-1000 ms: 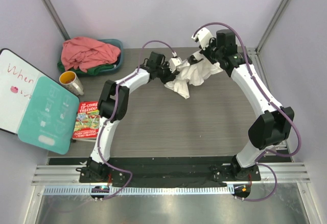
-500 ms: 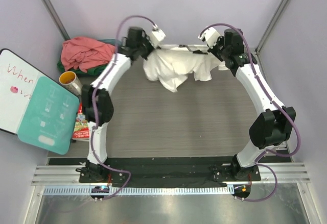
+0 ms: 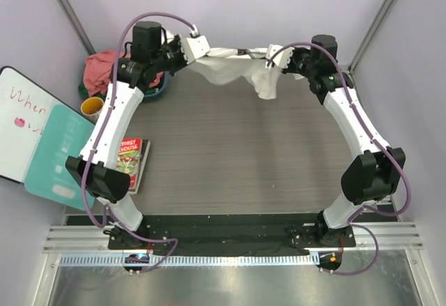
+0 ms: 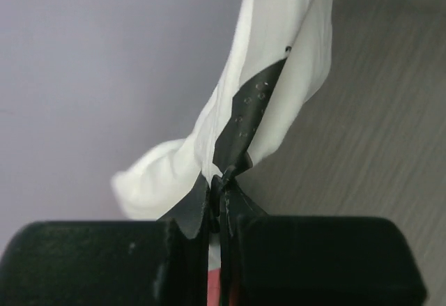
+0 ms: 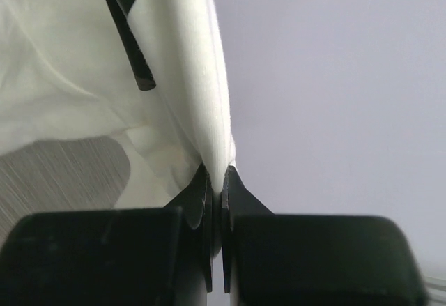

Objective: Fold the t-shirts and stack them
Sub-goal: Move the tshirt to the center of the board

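My right gripper will next move back and down to release the white t-shirt (image 3: 233, 69), as the tabletop below and back from it is bare.
The white t-shirt (image 3: 233, 69) hangs stretched in the air between my two grippers at the far edge of the table. My left gripper (image 3: 202, 47) is shut on its left end, and the left wrist view shows white cloth with a black mark (image 4: 251, 107) pinched in the jaws. My right gripper (image 3: 279, 56) is shut on the right end, and the right wrist view shows white cloth (image 5: 188, 76) running into the closed jaws. The salmon-pink t-shirt (image 3: 101, 65) lies in the teal basin (image 3: 157, 86) at the back left. The dark green t-shirt is mostly hidden.
A yellow-rimmed mug (image 3: 92, 106) stands by the basin. A book (image 3: 129, 156), a teal folder (image 3: 59, 153) and a whiteboard (image 3: 17, 118) lie along the left side. The left arm (image 3: 111, 125) runs along the table's left edge.
Both grippers have moved apart and toward the back wall, spreading the bunched white t-shirt into a stretched band. The left arm swung far left, partly covering the book.
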Available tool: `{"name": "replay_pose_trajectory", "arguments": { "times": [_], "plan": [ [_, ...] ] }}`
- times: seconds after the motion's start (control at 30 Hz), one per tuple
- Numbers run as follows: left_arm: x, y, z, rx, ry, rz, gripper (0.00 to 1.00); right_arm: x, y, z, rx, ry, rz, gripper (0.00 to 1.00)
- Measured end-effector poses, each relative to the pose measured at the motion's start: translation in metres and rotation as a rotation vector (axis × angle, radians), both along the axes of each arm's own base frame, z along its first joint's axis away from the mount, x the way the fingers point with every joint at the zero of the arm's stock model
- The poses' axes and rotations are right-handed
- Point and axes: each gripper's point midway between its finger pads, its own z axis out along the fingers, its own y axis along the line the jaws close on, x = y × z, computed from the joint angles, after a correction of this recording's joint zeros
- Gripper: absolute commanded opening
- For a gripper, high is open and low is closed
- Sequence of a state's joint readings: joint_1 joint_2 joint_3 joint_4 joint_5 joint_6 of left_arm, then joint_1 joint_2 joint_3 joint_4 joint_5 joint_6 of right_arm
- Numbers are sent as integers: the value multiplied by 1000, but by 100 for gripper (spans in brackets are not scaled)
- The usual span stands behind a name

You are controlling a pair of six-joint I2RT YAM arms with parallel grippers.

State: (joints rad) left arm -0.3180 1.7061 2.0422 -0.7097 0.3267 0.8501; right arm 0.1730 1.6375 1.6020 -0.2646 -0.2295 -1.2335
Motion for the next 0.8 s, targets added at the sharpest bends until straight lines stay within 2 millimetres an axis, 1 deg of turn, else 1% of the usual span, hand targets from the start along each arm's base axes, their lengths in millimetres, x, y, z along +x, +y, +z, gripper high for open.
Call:
{"name": "replay_pose_trajectory", "arguments": {
  "times": [0.1, 0.17, 0.27, 0.3, 0.37, 0.4, 0.47, 0.5, 0.57, 0.63, 0.67, 0.7, 0.73, 0.8],
  "plan": [
    [-11, 3, -37, 75, 101, -32, 0, -4, -6, -3, -33, 14, 38, 1],
    [-23, 4, -53, 111, 162, -65, 0, -13, -6, -5, -39, 39, 76, 1],
    [-42, 6, -60, 150, 209, -112, 0, -38, -8, -4, -31, 87, 137, 1],
    [-51, 8, -60, 166, 218, -132, 0, -47, -8, -1, -27, 97, 156, 1],
    [-64, 11, -57, 187, 216, -156, 0, -63, -8, 5, -22, 100, 190, 1],
    [-70, 12, -56, 200, 210, -171, 0, -68, -8, 5, -22, 104, 200, 1],
    [-78, 14, -61, 229, 212, -201, 0, -76, -8, -3, -19, 124, 222, 1],
    [-80, 15, -68, 248, 223, -214, 0, -76, -8, -11, -20, 143, 233, 1],
    [-78, 17, -91, 298, 259, -242, 0, -70, -7, -36, -21, 205, 244, 1],
    [-70, 18, -125, 356, 316, -265, 0, -61, -6, -70, -23, 286, 250, 1],
    [-64, 19, -144, 385, 344, -274, 0, -56, -6, -88, -24, 328, 253, 2],
    [-58, 19, -165, 414, 373, -283, 0, -51, -6, -105, -26, 366, 254, 6],
    [-51, 19, -183, 435, 396, -286, 0, -46, -7, -125, -29, 411, 253, 13],
    [-35, 19, -217, 469, 423, -283, 0, -37, -9, -158, -33, 472, 237, 21]
  ]
}}
